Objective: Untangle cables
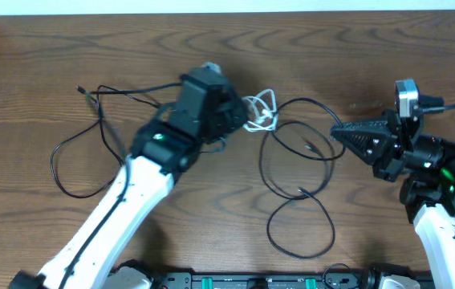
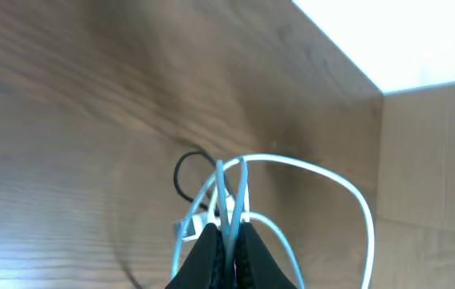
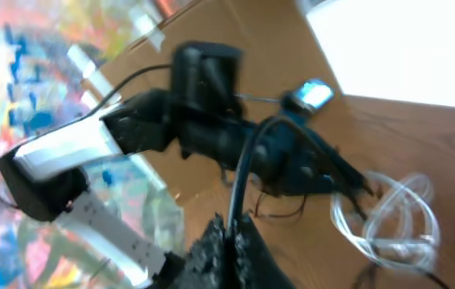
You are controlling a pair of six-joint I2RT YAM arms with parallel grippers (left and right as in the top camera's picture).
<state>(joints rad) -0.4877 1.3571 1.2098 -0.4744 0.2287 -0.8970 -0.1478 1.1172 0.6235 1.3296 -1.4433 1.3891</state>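
The robot's left gripper will next move to the left in the overhead view, but the short white cable will slip out of it and land on the looped black cable before the gripper opens.
The short white cable [image 1: 264,111] hangs bunched above the table's middle. My left gripper [image 1: 245,117] is shut on it; in the left wrist view the gripper [image 2: 229,231] pinches two white strands, and the white cable [image 2: 335,178] loops out to the right. One long black cable [image 1: 75,148] sprawls on the left, partly under my left arm. The other black cable [image 1: 299,193] loops on the right. My right gripper [image 1: 335,132] is shut on that black cable, which rises from the closed gripper [image 3: 233,226] in the right wrist view.
The wooden table [image 1: 211,48] stretches back to a pale far edge. My left arm [image 3: 211,120] fills the middle of the right wrist view, with the white cable [image 3: 396,217] beside it. A black equipment rail [image 1: 251,281] runs along the near edge.
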